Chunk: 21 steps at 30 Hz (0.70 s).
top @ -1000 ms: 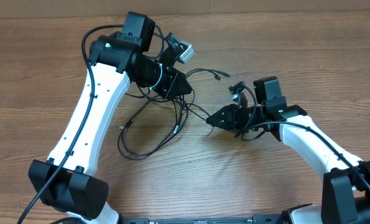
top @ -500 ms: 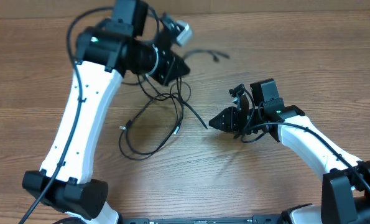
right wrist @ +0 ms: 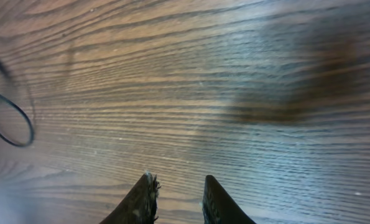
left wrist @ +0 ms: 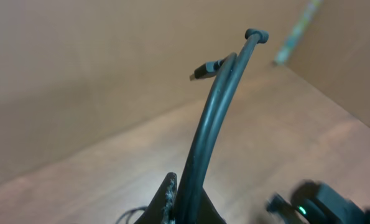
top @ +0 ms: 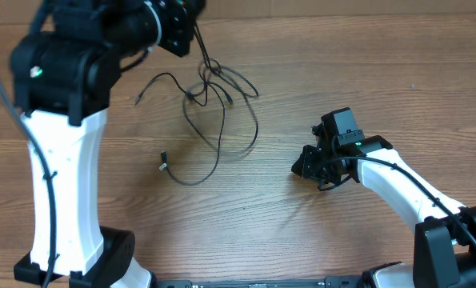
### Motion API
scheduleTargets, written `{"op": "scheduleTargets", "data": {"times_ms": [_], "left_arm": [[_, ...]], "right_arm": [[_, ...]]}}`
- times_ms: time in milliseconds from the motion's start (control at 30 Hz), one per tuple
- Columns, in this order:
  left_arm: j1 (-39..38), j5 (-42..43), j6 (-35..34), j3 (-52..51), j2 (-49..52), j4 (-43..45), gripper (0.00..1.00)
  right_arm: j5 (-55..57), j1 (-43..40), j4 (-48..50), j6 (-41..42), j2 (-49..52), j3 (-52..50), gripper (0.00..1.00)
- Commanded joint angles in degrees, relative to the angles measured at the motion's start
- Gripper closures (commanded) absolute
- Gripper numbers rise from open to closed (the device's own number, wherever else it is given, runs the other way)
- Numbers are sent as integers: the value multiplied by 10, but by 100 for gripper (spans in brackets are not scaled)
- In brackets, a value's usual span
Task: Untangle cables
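Next, the left gripper lowers and comes back over the trailing loops to release the cables, since those loops lie below it and nearer my base.
The cables are thin black cords. They hang in a loose tangle from my left gripper, which is raised high at the back left and shut on one of them. Their lower loops trail on the table, with a small plug lying at the left. In the left wrist view the gripped cable rises from between the shut fingers to a plug end. My right gripper is low over the table, right of the tangle. Its fingers stand apart with nothing between them.
One cable loop shows at the left edge of the right wrist view, apart from the gripper. Bare wooden table lies in front of and between the arms. A brown wall runs behind the table.
My left arm has risen and swung toward the back left, lifting the tangle and dragging it left. The right gripper has drawn back a little to the right, away from the cables.
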Motion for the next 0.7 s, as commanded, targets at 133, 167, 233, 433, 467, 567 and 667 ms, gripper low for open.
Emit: {"op": "scheduleTargets", "data": {"times_ms": [133,167,233,433,467,567,667], "left_arm": [[0,-96,-48,25,-2,-68,96],[-1,-93,-50,25,3,-96,95],[-1,-83,-59,25,18,-152,93],[-1,-76,-58,23,83,-283,96],[-2,-71,-58,17,87,-283,96],[-8,-78,-58,3,89,-283,96],[-14,-86,-58,-4,88,-283,96]], "right_arm": [[23,-1,3,7,2,-3,77],[23,-1,3,7,2,-3,77],[23,-1,3,7,2,-3,77],[23,-1,3,7,2,-3,77],[23,-1,2,7,2,-3,77],[23,-1,-6,7,2,-3,78],[24,-1,-18,7,2,-3,82]]}}
